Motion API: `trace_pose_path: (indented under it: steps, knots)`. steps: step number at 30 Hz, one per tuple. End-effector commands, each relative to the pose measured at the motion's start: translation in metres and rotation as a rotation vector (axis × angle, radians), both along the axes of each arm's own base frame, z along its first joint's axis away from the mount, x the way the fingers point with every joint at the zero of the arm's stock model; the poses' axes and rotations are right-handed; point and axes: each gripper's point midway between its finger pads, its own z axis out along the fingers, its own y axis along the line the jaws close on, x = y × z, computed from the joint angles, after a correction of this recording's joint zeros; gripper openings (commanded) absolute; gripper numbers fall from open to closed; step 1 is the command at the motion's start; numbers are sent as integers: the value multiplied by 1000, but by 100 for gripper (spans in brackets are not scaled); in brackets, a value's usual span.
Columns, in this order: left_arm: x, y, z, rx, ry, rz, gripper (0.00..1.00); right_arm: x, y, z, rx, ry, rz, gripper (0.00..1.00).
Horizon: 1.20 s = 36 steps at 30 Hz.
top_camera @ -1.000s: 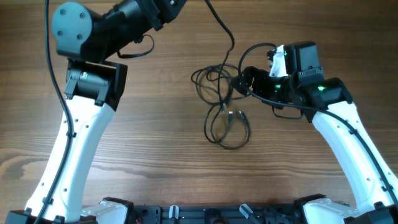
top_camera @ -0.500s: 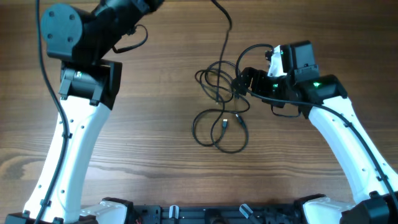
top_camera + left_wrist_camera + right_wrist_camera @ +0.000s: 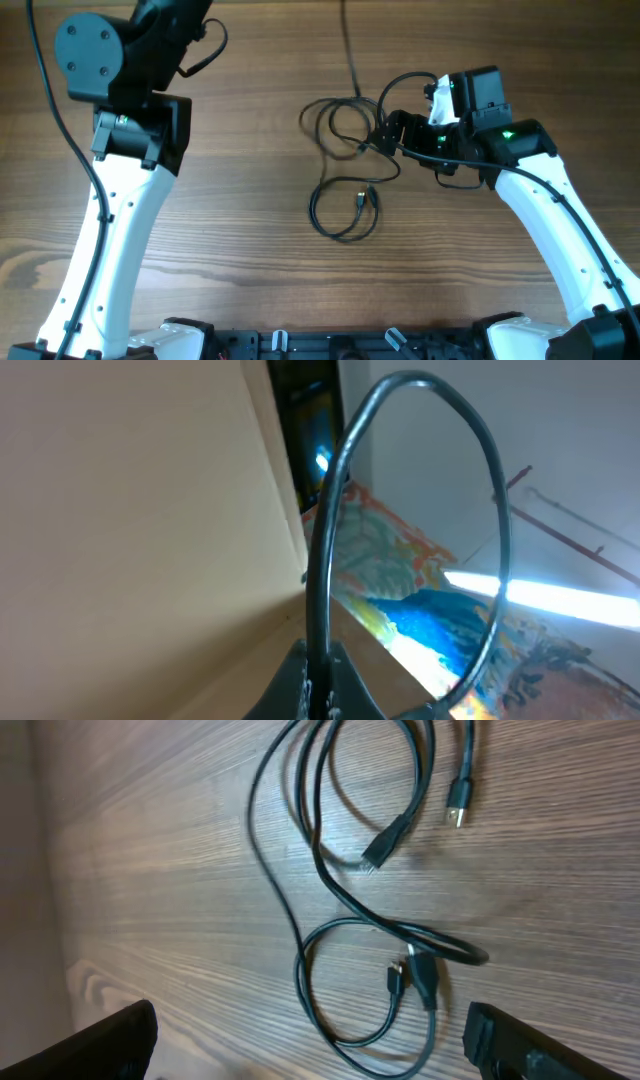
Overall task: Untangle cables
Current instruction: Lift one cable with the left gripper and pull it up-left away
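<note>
The table is empty to the left in the overhead view, so the left gripper should carry the black cable there, away from the tangle, and lower it.
Thin black cables [image 3: 345, 135] lie tangled on the wooden table [image 3: 240, 200], with a loop [image 3: 343, 213] and small plug ends [image 3: 362, 197] nearer the front. One strand [image 3: 351, 50] runs up out of the overhead view's top edge. My left gripper [image 3: 320, 665] is shut on a black cable [image 3: 330, 540] and is held high, out of the overhead view. My right gripper [image 3: 388, 130] hovers at the tangle's right edge. In the right wrist view it [image 3: 310, 1035] is open wide above the cables [image 3: 340, 890], whose plugs [image 3: 458, 805] show, and holds nothing.
The left arm's body [image 3: 130, 90] stands at the far left and the right arm [image 3: 540, 200] runs down the right side. The robot's base bar [image 3: 330, 345] lies along the front edge.
The left arm has moved up and to the left, lifting its strand free of the tangle, with the lower end hanging loose. The tangle has shifted left and the front loop has shrunk. The right gripper has stayed put.
</note>
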Motion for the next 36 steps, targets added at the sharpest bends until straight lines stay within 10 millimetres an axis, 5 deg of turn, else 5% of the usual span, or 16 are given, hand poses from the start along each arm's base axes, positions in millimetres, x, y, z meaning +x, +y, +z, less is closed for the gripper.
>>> trace_pose_path:
  steps: [1,4,9,12,20,28,34,35,36]
  knots:
    - [14,-16,-12,12,31,-9,4,-2,7,0,23,5,36,100]
    - [12,-14,-4,22,-35,20,4,-4,6,-1,20,15,36,100]
    - [27,23,1,111,-126,269,4,-5,6,-2,17,21,38,100]
    - [56,56,-30,205,-5,443,4,-5,6,-2,17,20,37,100]
    - [101,198,-108,451,283,940,4,-4,5,-2,12,15,34,100]
    - [118,318,-186,530,523,1116,4,-5,3,-4,0,23,28,100]
    - [117,392,-222,709,573,1245,4,-12,1,-8,-9,60,28,100]
    - [117,402,-238,729,617,1246,18,-12,1,-8,-9,60,27,100]
    - [116,409,-254,739,668,1235,49,-12,1,-8,-9,60,27,99]
